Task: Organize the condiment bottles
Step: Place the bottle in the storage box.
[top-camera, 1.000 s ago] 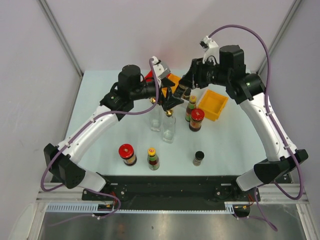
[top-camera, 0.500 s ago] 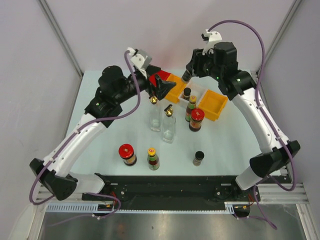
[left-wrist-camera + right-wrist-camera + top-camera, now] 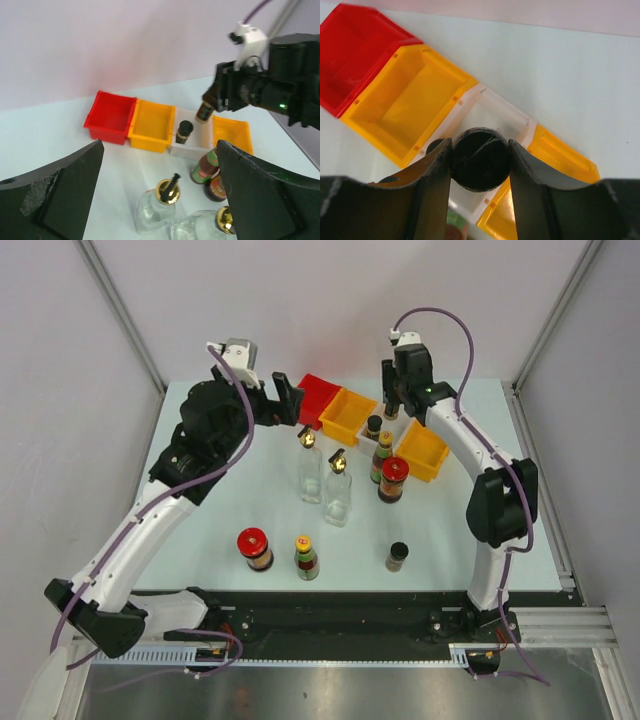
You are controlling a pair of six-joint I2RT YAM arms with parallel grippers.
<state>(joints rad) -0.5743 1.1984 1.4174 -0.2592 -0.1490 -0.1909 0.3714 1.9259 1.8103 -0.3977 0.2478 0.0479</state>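
My right gripper lowers into the bin's free far part next and releases this shaker there, since another black-capped shaker already stands in the white bin.
My right gripper is shut on a black-capped shaker and holds it above the white bin; the shaker also shows in the left wrist view. A second black-capped shaker stands in that bin, and a third stands near the front. Two clear glass bottles with gold spouts stand mid-table. Red-lidded jars and green/yellow-capped sauce bottles stand on the table. My left gripper is open and empty, raised behind the glass bottles.
A row of bins stands at the back: a red bin, an orange bin, the white bin and a second orange bin. The arm bases sit on a black rail at the near edge.
My left gripper has drawn back to the left, away from the glass bottles. My right gripper has swung back over the white bin with the shaker in it.
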